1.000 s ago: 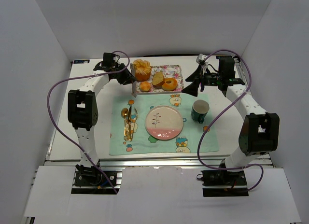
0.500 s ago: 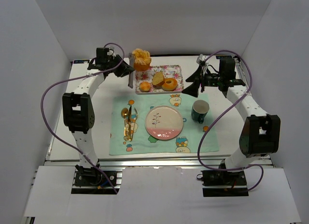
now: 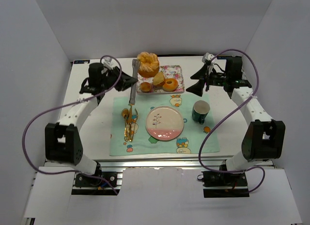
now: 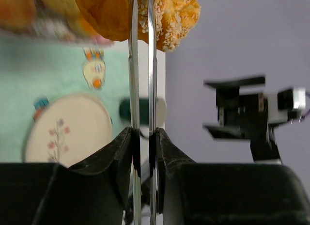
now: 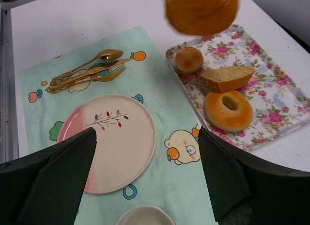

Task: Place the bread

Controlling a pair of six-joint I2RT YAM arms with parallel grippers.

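Note:
I should move my left gripper back over the empty plate below next, to its right in the top view, then lower the bread (image 3: 147,64) and open the tongs to let go of the bread.
The bread (image 3: 147,64), a round orange-golden bun with a pale ridged top, hangs in the air over the back left corner of the floral tray (image 3: 177,72). Metal tongs (image 3: 133,84) pinch it. My left gripper (image 3: 129,82) is shut on the tongs. In the left wrist view the two tong blades (image 4: 134,65) run up between my fingers (image 4: 123,147) to the bread (image 4: 169,16). My right gripper (image 3: 193,84) is open and empty, right of the tray. Its wrist view shows the bread (image 5: 201,11) raised above the tray (image 5: 281,104) and the gripper (image 5: 145,137) wide open.
The tray holds a doughnut (image 3: 169,84), a bread slice (image 3: 158,79) and a tiny bun (image 3: 146,86). A pink-and-cream plate (image 3: 164,123) lies on the green placemat (image 3: 193,142), with gold cutlery (image 3: 128,120) to its left and a dark green cup (image 3: 201,111) to its right.
The bread has been lifted off the tray's left end in the tongs and now hangs higher and slightly right. The left arm has swung out leftward. The right arm barely moved.

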